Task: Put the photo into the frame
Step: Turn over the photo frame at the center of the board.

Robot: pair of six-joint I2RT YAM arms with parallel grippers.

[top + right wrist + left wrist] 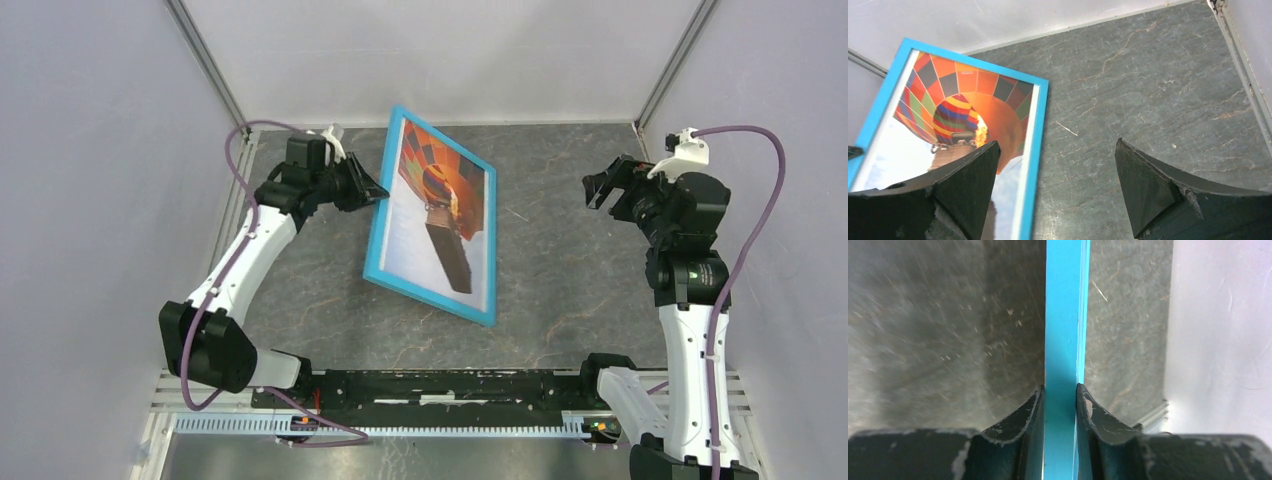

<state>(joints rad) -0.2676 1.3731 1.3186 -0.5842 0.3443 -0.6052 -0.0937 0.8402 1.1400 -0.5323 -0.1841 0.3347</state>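
I already see the photo inside the frame [377,226], so next my left gripper should lower rightward in the top view and release it on the bare tabletop there.
The light-blue frame [377,226] stands tilted near the table's middle with the hot-air balloon photo [443,205] showing inside it. My left gripper [374,190] is shut on the frame's left edge; the left wrist view shows both fingers clamped on the blue edge [1063,340], with the gripper [1060,396] around it. My right gripper [598,186] is open and empty, off to the right of the frame above the table. In the right wrist view the frame [1037,150] and photo [963,110] lie at the left, apart from the open gripper [1057,160].
The dark marbled table [570,260] is walled by pale panels at the back and sides [450,50]. A black rail with white slotted strip [440,390] runs along the near edge between the arm bases.
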